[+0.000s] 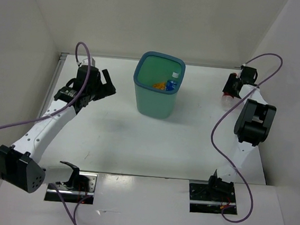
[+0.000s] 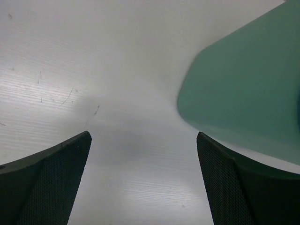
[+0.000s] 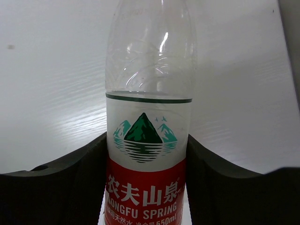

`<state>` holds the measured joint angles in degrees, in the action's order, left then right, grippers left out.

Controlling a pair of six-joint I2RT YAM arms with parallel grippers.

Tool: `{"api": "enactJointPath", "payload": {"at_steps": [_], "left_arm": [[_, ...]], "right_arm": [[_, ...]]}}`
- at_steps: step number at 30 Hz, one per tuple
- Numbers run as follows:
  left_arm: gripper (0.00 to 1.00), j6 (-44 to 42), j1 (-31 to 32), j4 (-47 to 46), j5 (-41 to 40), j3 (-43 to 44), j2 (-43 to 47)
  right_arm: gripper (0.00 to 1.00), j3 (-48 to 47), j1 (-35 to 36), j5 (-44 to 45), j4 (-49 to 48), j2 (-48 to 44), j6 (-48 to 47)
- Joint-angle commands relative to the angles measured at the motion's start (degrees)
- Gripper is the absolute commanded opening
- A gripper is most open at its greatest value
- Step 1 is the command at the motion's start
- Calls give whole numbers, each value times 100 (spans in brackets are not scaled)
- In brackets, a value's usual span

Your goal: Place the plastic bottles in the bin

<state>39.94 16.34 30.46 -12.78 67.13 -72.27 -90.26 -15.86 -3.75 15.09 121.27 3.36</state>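
I will lift the red-label bottle with my right gripper next. Then I will carry it to the left in the top view, over the bin's opening.
The teal bin stands at the table's back centre. Inside it I see an orange bottle and a clear blue-label bottle with a white cap. My left gripper is open and empty, just left of the bin. In the left wrist view its fingers are spread over bare table, with the bin's wall at the upper right. My right gripper is at the far right back. In the right wrist view it is shut on the clear red-label bottle, with a pad touching each side.
White walls close in the table on the left, back and right. The right gripper is close to the right wall. Purple cables loop from both arms. The arm bases sit at the near edge.
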Motion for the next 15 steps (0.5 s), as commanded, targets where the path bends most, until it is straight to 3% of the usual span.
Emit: {"api": "enactJointPath", "payload": {"at_steps": [1,5,9,12,15], "left_arm": [[100,145,-43,-233,3,-60,187],[100,93,-96,-303,231,-183,239],[100,40,-96,-356,407,-324,240],[100,40,-96,-304,407,-324,240],[100,40,-148,-304,407,-324,301]], "right_arm": [[35,-387,406,-389,-181,-1384,-19],[33,269,1083,-766,-980,-3227,-81],[37,500,2190,-767,-1702,-4214,-142],[37,500,3095,-846,-2088,-4358,-142],[37,141,3817,-847,-2230,-3930,25]]}}
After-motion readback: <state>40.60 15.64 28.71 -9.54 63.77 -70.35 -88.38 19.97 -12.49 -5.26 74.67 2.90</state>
